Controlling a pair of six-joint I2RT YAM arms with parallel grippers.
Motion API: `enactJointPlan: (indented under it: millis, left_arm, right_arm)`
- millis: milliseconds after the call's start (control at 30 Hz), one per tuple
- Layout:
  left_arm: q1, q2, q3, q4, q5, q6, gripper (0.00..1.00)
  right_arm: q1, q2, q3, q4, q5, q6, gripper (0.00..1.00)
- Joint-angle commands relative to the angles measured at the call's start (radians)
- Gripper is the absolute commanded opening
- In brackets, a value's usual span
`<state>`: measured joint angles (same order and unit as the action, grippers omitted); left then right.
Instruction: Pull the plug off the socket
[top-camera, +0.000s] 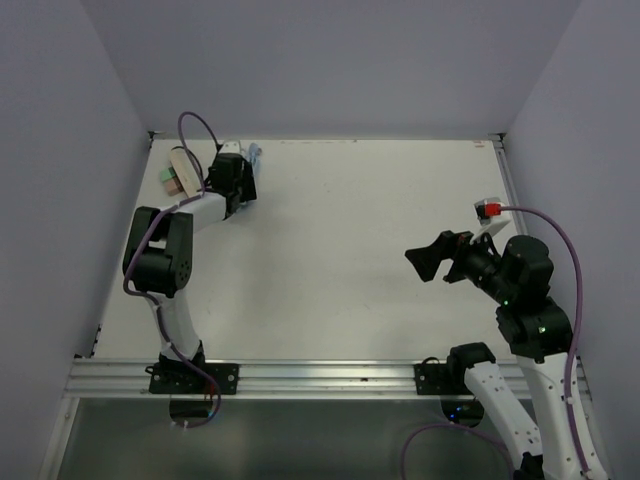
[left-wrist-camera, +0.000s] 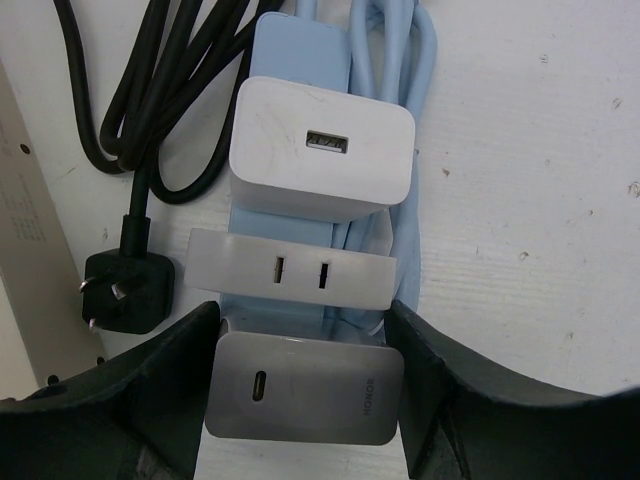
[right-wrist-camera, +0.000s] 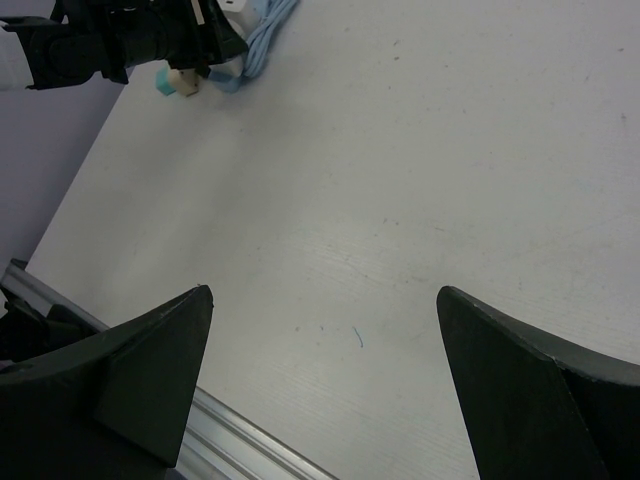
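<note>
My right gripper is far away, so my left gripper will next pull back and to the right in the top view, to the bare middle of the table, and let go.
A light-blue power strip (left-wrist-camera: 295, 50) lies at the table's far left, with its blue cord (left-wrist-camera: 400, 110) beside it. Three white plugs sit in it in a row: a large charger (left-wrist-camera: 320, 150), a flat adapter (left-wrist-camera: 293, 268) and, nearest, a white HONOR charger plug (left-wrist-camera: 305, 390). My left gripper (left-wrist-camera: 305, 370) is shut on that nearest plug, with one finger (left-wrist-camera: 170, 380) against its left side and the other against its right. In the top view my left gripper (top-camera: 235, 180) covers the strip (top-camera: 252, 155). My right gripper (top-camera: 432, 258) is open and empty over the table's right part; it also shows in the right wrist view (right-wrist-camera: 325, 330).
A coiled black cable (left-wrist-camera: 150, 100) with a black plug (left-wrist-camera: 125, 290) lies left of the strip. A beige power strip lies by the left wall. An aluminium rail (top-camera: 300, 378) runs along the near edge.
</note>
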<state>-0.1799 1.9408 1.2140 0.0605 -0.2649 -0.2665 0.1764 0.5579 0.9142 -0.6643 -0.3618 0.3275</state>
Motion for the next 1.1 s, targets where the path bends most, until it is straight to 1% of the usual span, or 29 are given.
enactJointPlan:
  millis: [0,133,267,300,333,433,467,533,567,633,667,700,733,767,800,833,867,900,933,1033,1067]
  left_arm:
    - [-0.015,-0.009,-0.037,-0.011,0.072,-0.049,0.20]
    - [-0.055,-0.057,-0.102,-0.011,0.079,-0.092,0.18]
    - [-0.128,-0.123,-0.159,-0.028,0.081,-0.177,0.17]
    - [-0.142,-0.146,-0.168,-0.034,0.081,-0.192,0.13]
    - [-0.154,-0.155,-0.186,-0.043,0.081,-0.209,0.13]
    - [-0.216,-0.201,-0.229,-0.059,0.075,-0.276,0.11]
    - [-0.252,-0.212,-0.243,-0.097,0.075,-0.292,0.11]
    - [-0.294,-0.236,-0.278,-0.113,0.067,-0.341,0.11]
    - [-0.341,-0.243,-0.289,-0.119,0.061,-0.376,0.11]
    - [-0.394,-0.263,-0.324,-0.129,0.036,-0.417,0.12]
    - [-0.455,-0.264,-0.330,-0.137,0.026,-0.456,0.13]
    - [-0.487,-0.266,-0.335,-0.148,0.010,-0.474,0.15]
    - [-0.527,-0.264,-0.332,-0.180,-0.029,-0.493,0.16]
    - [-0.602,-0.261,-0.326,-0.200,-0.049,-0.531,0.16]
    - [-0.639,-0.249,-0.321,-0.215,-0.081,-0.549,0.17]
    - [-0.679,-0.241,-0.315,-0.240,-0.094,-0.565,0.18]
    - [-0.746,-0.235,-0.311,-0.257,-0.106,-0.607,0.18]
    - [-0.776,-0.223,-0.306,-0.270,-0.121,-0.628,0.18]
    - [-0.827,-0.215,-0.304,-0.290,-0.119,-0.646,0.19]
    - [-0.880,-0.201,-0.298,-0.309,-0.105,-0.686,0.21]
    - [-0.906,-0.201,-0.295,-0.312,-0.103,-0.686,0.28]
  right_arm:
    - [0.002,-0.006,0.037,0.026,-0.032,-0.016,0.99]
    - [0.000,-0.019,0.038,0.014,-0.034,-0.016,0.99]
    - [0.000,-0.038,0.037,0.008,-0.035,-0.019,0.99]
    - [0.000,-0.042,0.037,0.003,-0.035,-0.018,0.99]
    - [0.001,-0.047,0.038,0.002,-0.037,-0.018,0.99]
    - [0.001,-0.055,0.041,-0.009,-0.040,-0.018,0.99]
    - [0.002,-0.059,0.041,-0.014,-0.039,-0.019,0.99]
    - [0.001,-0.067,0.040,-0.021,-0.037,-0.021,0.99]
    - [0.000,-0.072,0.038,-0.023,-0.037,-0.021,0.99]
    - [0.000,-0.076,0.032,-0.032,-0.039,-0.019,0.99]
    - [0.001,-0.085,0.029,-0.034,-0.037,-0.018,0.99]
    - [0.002,-0.088,0.020,-0.037,-0.035,-0.013,0.99]
    - [0.002,-0.093,0.017,-0.038,-0.035,-0.012,0.99]
    - [0.002,-0.098,0.012,-0.040,-0.035,-0.010,0.99]
    - [0.000,-0.107,0.002,-0.041,-0.037,-0.007,0.99]
    - [0.000,-0.108,-0.004,-0.041,-0.039,-0.004,0.99]
    - [0.001,-0.113,-0.009,-0.043,-0.039,-0.001,0.99]
    - [0.000,-0.118,-0.017,-0.047,-0.042,0.001,0.99]
    - [0.001,-0.122,-0.021,-0.050,-0.043,0.002,0.99]
    - [0.002,-0.136,-0.035,-0.060,-0.037,0.002,0.99]
    - [0.000,-0.139,-0.040,-0.063,-0.034,0.001,0.99]
